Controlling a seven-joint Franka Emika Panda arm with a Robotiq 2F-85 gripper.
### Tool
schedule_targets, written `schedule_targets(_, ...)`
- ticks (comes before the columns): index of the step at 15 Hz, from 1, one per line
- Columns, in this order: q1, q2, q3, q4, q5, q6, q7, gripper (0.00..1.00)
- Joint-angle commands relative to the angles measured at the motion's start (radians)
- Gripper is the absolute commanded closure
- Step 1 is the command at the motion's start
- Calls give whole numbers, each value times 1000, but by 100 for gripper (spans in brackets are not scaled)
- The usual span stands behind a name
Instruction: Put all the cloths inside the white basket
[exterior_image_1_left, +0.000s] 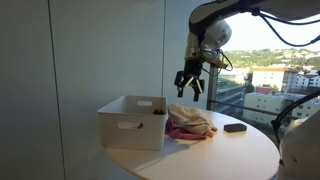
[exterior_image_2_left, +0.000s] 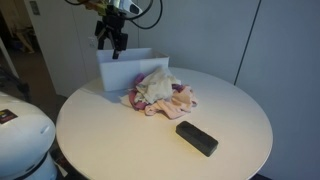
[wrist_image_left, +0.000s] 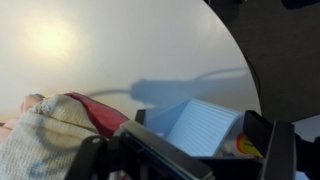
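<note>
I will move my gripper away from the basket's edge and down onto the cream cloth (exterior_image_1_left: 193, 116) (wrist_image_left: 42, 146).
A white basket (exterior_image_1_left: 130, 125) stands on the round white table (exterior_image_1_left: 215, 155); it shows in both exterior views (exterior_image_2_left: 125, 68) and in the wrist view (wrist_image_left: 200, 122). A pile of pink, cream and red cloths (exterior_image_1_left: 190, 122) lies on the table touching the basket's side (exterior_image_2_left: 158, 92); part of it shows at the lower left of the wrist view (wrist_image_left: 50, 130). My gripper (exterior_image_1_left: 188, 82) hangs in the air above the basket's edge and the pile (exterior_image_2_left: 112, 40). Its fingers are spread and empty (wrist_image_left: 190, 152).
A black rectangular object (exterior_image_1_left: 235, 127) lies on the table away from the pile (exterior_image_2_left: 197, 137). Something yellow and red sits inside the basket (wrist_image_left: 248, 147). A window is behind the table in an exterior view, and walls stand close around.
</note>
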Motion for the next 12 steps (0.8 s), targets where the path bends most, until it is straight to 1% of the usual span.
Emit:
schedule_targets(1,-19,2,14,3,7,-5,-8,0)
schedule_targets(6,-19,2,14,3,7,-5,-8,0)
schedule_targets(8,-51,31,28,-11,-27,102,33,0)
schedule_targets(12,-130,140,-2,-4,-75,317,117,0)
